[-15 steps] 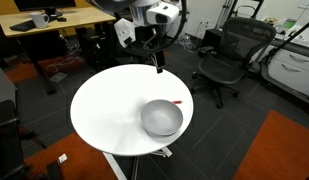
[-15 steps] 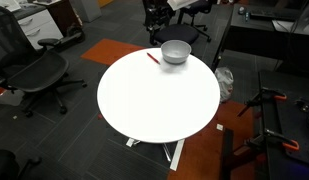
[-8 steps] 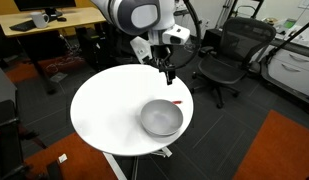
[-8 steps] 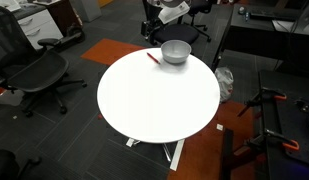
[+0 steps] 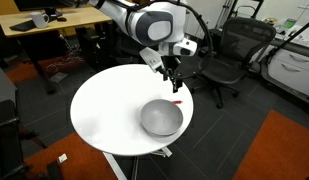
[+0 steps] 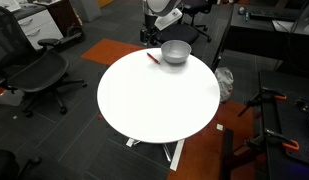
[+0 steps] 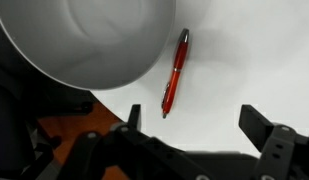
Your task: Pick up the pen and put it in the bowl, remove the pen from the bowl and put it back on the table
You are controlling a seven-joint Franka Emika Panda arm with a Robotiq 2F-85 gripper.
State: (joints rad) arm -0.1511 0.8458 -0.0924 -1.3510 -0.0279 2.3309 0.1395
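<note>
My open gripper goes down toward the tabletop around the red pen's middle next, as the pen lies flat below the fingertips, close beside the bowl's rim.
The red pen lies flat on the white round table, right beside the rim of the silver-grey bowl. The pen shows as a small red mark next to the bowl in both exterior views. The bowl stands near the table's edge. My gripper is open and empty, hovering above the table just short of the pen's tip. It hangs above the pen in an exterior view.
Black office chairs stand around the table. A wooden desk is behind it. Orange floor patches lie on the dark carpet. Most of the tabletop is bare.
The arm has swung across and down from the table's far edge to a spot above the pen beside the bowl. Pen and bowl have not moved.
</note>
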